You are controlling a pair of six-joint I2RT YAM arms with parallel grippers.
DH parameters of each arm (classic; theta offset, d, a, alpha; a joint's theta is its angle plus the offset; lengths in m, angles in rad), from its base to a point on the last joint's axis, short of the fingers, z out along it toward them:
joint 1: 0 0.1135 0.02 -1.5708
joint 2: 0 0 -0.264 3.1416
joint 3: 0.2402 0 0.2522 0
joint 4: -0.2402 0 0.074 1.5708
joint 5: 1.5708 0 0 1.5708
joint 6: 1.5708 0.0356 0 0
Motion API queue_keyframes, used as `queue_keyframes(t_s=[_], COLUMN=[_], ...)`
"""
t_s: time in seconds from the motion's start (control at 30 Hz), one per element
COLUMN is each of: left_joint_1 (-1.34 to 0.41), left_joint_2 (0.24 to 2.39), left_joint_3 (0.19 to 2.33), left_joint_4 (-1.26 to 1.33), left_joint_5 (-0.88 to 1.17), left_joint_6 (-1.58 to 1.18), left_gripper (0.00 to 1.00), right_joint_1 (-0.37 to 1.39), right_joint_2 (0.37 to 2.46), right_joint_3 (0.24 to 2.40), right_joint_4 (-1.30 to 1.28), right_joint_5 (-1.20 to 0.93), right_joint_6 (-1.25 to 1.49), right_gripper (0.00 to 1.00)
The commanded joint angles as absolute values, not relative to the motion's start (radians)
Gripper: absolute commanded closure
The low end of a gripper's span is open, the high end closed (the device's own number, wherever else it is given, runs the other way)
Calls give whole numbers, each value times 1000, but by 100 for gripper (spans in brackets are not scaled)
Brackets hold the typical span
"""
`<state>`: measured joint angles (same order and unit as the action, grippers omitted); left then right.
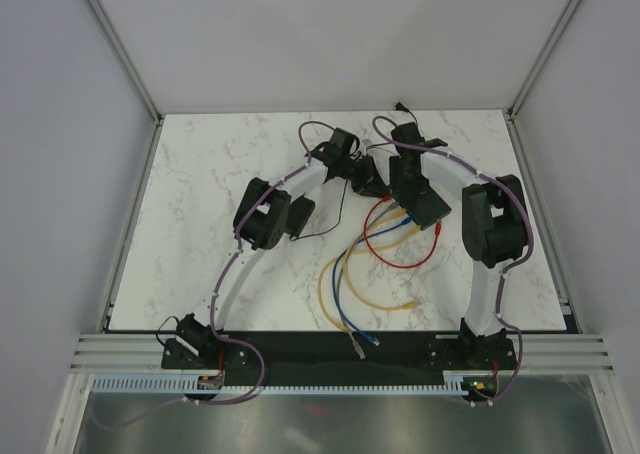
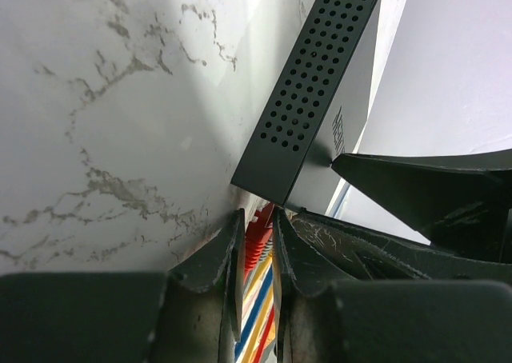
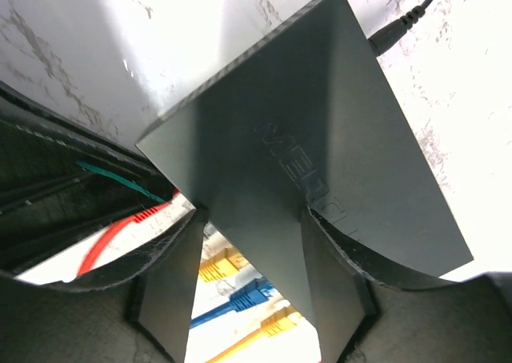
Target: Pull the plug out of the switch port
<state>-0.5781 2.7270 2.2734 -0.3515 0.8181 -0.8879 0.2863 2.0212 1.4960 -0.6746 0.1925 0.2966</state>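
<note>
I will next pull my left gripper away from the switch (image 3: 320, 131) and let go of the red plug on open marble, because the marble lies to its left in the top view.
The switch (image 3: 320, 131) is a flat black box lying on the marble. Its perforated side (image 2: 308, 91) shows in the left wrist view. A red plug (image 2: 258, 233) sits at the switch's near corner, and my left gripper (image 2: 258, 219) is shut on it. Whether the plug's tip is still in its port is hidden by the fingers. My right gripper (image 3: 252, 211) stands open over the switch's top face, with one fingertip (image 3: 320, 227) resting on the embossed lettering. That same finger (image 2: 416, 183) touches the switch in the left wrist view.
Two yellow plugs (image 3: 220, 265) and a blue plug (image 3: 252, 293) sit along the switch's port edge. Their cables loop toward the near table edge (image 1: 345, 299), beside a red loop (image 1: 400, 263). A power jack (image 3: 392, 31) enters the switch's far end. White walls enclose the table.
</note>
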Motion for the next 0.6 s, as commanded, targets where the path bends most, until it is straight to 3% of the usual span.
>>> queue_keyframes(t_s=[0.0,0.2,0.57], left_joint_1=[-614,-618,-618], left_joint_2=[2738,2700,2620], left_joint_3=[2229,2161,2068], left_joint_4=[-489,-502,-423], left_joint_5=[877,842,816], left_joint_6=[-830,-808,-762], left_gripper=[98,98,98], right_joint_1=[275,232,210], right_joint_2=[2167,2152,2157], right_joint_3=[1437,1387,1368], right_joint_4=[-675,-649,-637], right_joint_5=[196,192,138], right_joint_6=[421,523,514], right_gripper=[42,49,50])
